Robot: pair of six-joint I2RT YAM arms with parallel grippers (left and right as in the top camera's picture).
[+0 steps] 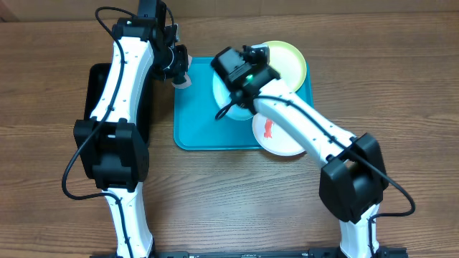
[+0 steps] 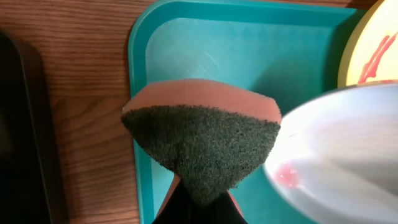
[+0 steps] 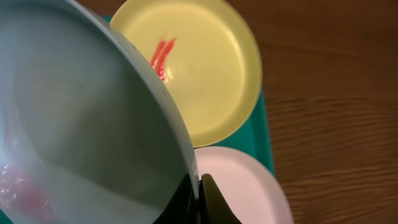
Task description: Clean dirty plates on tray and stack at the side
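Observation:
My right gripper should next swing to its right in the overhead view past the yellow-green plate, go down to the clear wood below and release the blue plate (image 1: 226,100).
My right gripper (image 3: 199,188) is shut on the rim of the light blue plate (image 3: 81,124), holding it tilted above the turquoise tray (image 1: 193,129). A faint pink smear shows on that plate (image 2: 336,149) in the left wrist view. My left gripper (image 2: 198,194) is shut on an orange sponge (image 2: 202,140) with a dark green scouring face, just left of the blue plate (image 1: 226,100) over the tray's left edge. The yellow-green plate (image 1: 288,61) lies at the tray's far right corner with a red streak (image 3: 163,53). On the tray's near right lies the white plate (image 1: 271,135), red-smeared.
A black rectangular tray (image 1: 97,93) lies on the wooden table left of the turquoise tray, under my left arm. Bare wood surrounds both trays.

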